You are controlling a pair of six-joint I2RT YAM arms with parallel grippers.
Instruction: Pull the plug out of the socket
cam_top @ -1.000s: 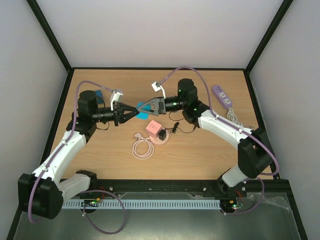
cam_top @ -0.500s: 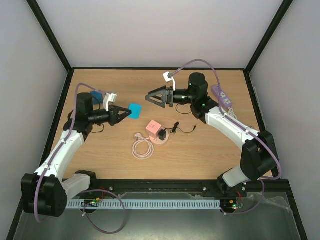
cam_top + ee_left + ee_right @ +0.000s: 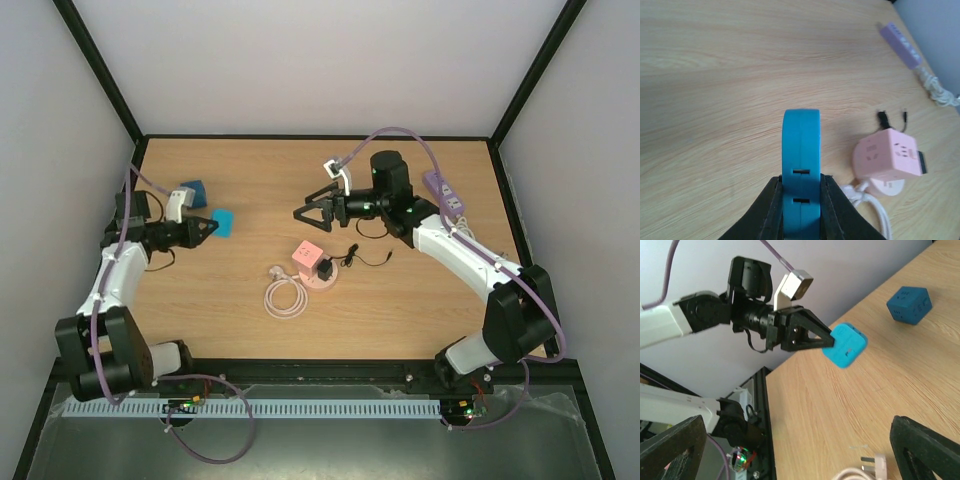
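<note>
The tabletop near the dark blue cube is clear. I need to lower my left gripper there, to the left in the top view, and let go of the light-blue block (image 3: 223,219).
A pink cube socket (image 3: 307,257) stands mid-table on a round base, with a black plug (image 3: 327,270) in its right side and a thin black cable (image 3: 365,258) trailing right. In the left wrist view the pink socket (image 3: 887,160) shows the plug (image 3: 922,163) at its right edge. My left gripper (image 3: 207,228) is at the left and is shut on a flat light-blue block (image 3: 223,219), seen edge-on between the fingers in the left wrist view (image 3: 801,150). My right gripper (image 3: 305,208) hangs wide open and empty above the table, behind the socket.
A dark blue cube (image 3: 190,190) sits at the far left, also in the right wrist view (image 3: 909,305). A coiled white cable (image 3: 285,297) lies in front of the socket. A purple power strip (image 3: 443,192) with a white cord lies at the right edge.
The two grippers were together at the light-blue block. The right gripper has let go and drawn back open. The left arm has carried the block far to the left.
</note>
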